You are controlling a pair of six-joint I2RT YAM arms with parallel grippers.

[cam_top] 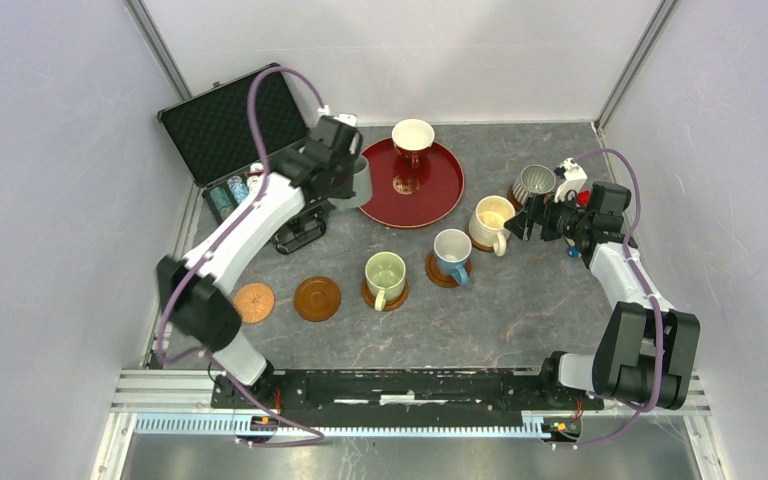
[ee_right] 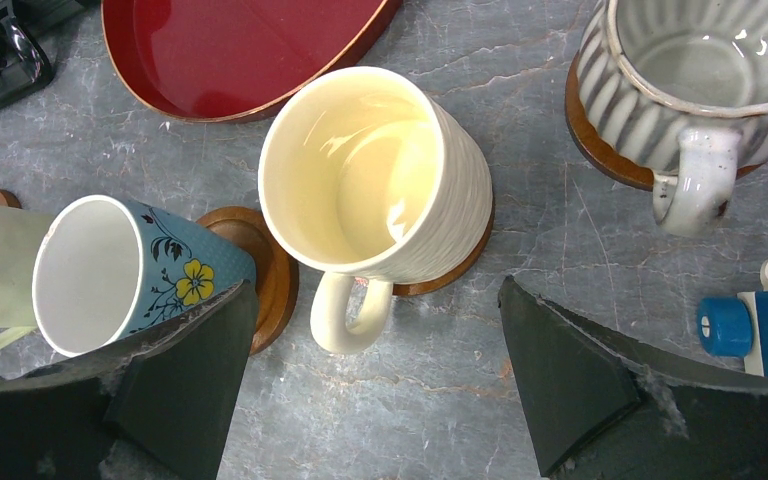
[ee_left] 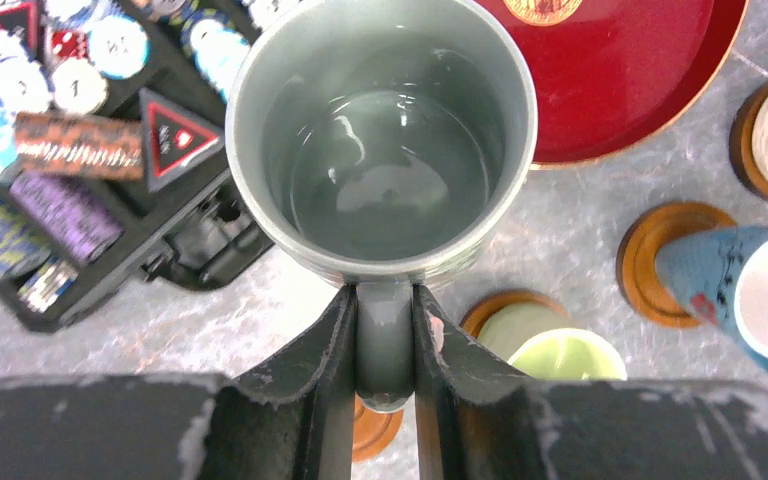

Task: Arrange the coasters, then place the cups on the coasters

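Note:
The grey cup [cam_top: 368,178] goes back and down onto the brown coaster [cam_top: 317,298] beside the pale green cup next, where my left gripper releases it, as that coaster lies bare.
My left gripper [ee_left: 384,300] is shut on the handle of the grey cup [ee_left: 380,150], held upright between the black case and the red tray; from above, that cup [cam_top: 368,178] sits at the tray's left rim. Pale green [cam_top: 385,275], blue [cam_top: 452,248], cream [cam_top: 490,220] and ribbed [cam_top: 535,183] cups each stand on a coaster. The reddish cup [cam_top: 412,140] stands in the tray. A brown coaster [cam_top: 317,298] and a copper one [cam_top: 253,302] lie bare. My right gripper [ee_right: 375,300] is open, just short of the cream cup's [ee_right: 370,170] handle.
The glossy red tray [cam_top: 445,190] lies at the back centre. An open black case [cam_top: 225,130] of poker chips [ee_left: 50,150] stands at the back left. A small blue, red and white toy [ee_right: 750,320] lies to the right of my right gripper. Walls close in on both sides.

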